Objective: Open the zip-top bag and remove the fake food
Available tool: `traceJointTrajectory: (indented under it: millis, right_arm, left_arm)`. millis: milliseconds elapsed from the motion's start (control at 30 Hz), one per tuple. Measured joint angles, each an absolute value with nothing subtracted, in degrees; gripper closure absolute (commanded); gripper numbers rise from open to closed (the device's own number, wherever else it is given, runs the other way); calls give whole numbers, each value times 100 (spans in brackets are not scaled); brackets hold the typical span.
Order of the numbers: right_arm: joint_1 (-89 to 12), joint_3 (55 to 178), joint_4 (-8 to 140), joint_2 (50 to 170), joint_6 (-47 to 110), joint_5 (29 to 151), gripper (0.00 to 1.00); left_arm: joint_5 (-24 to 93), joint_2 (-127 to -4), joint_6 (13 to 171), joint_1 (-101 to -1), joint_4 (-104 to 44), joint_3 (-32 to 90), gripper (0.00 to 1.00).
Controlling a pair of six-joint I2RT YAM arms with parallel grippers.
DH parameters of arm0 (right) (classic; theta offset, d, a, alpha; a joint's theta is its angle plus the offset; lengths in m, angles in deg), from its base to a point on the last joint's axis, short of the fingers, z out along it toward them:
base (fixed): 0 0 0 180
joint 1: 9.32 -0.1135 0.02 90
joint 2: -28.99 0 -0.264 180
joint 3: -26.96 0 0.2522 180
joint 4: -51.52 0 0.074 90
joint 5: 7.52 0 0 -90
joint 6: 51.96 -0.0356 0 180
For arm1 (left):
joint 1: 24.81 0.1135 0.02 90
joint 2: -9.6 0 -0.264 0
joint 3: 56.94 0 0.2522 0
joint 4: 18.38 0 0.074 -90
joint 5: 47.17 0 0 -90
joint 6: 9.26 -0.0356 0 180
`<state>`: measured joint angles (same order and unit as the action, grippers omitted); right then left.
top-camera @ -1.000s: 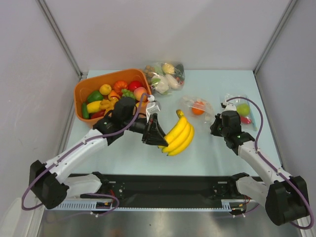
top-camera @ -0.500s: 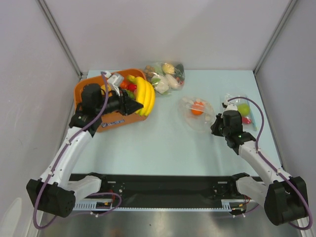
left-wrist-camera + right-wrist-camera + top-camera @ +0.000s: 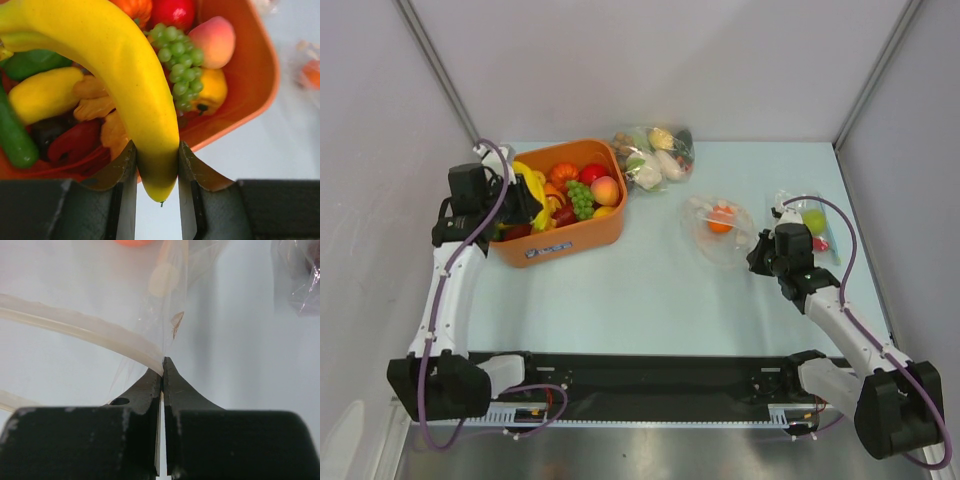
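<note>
The yellow bananas hang above the heap, so my left gripper will next lower toward the toy produce below it in the bin and release them.
My left gripper [image 3: 523,196] [image 3: 155,150] is shut on the end of a yellow banana bunch [image 3: 528,181] [image 3: 120,65], which hangs over the left side of the orange bin [image 3: 563,240]. The open zip-top bag [image 3: 718,238] lies at the centre right of the table. An orange piece [image 3: 721,220] and pale slices of fake food are still inside it. My right gripper [image 3: 756,258] [image 3: 162,363] is shut on the bag's edge, pinching the film beside the zip strip [image 3: 75,325].
The bin [image 3: 250,95] is heaped with toy produce: grapes [image 3: 179,60], a peach [image 3: 215,40], peppers and more. A filled bag [image 3: 653,155] lies at the back, and another [image 3: 812,225] lies by the right wall. Walls enclose the table on three sides.
My left arm swung the bananas from the middle of the table leftward to above the bin's left side. The right gripper kept its pinch on the bag's edge and stayed in place.
</note>
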<state>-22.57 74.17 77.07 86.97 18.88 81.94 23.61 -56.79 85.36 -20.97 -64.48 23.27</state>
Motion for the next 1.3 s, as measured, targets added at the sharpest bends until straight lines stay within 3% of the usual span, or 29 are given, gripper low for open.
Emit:
traceJointTrajectory:
  millis: [467,533,567,600,667,767,1300]
  right_arm:
    - [-2209,7417,7764,8522,1956,8306,100]
    - [-2203,7417,7772,8522,1971,8321,100]
    - [-2196,7417,7783,8522,1973,8328,100]
    - [-2192,7417,7788,8522,1973,8332,100]
    - [-2185,7417,7792,8522,1973,8343,100]
    - [-2183,7417,7796,8517,1973,8345,100]
    - [-2157,7378,7831,8441,1973,8350,100]
  left_arm:
    - [2641,-6415,8040,-1555,-6715,2327,100]
    - [2647,-6415,8025,-1553,-6725,2327,87]
    - [2665,-6415,8023,-1553,-6734,2327,62]
    - [2678,-6413,8016,-1553,-6747,2327,51]
    - [2704,-6407,7994,-1551,-6798,2321,35]
    - [2726,-6343,8016,-1551,-6889,2238,23]
    - [2816,-5991,8025,-1551,-7219,2885,21]
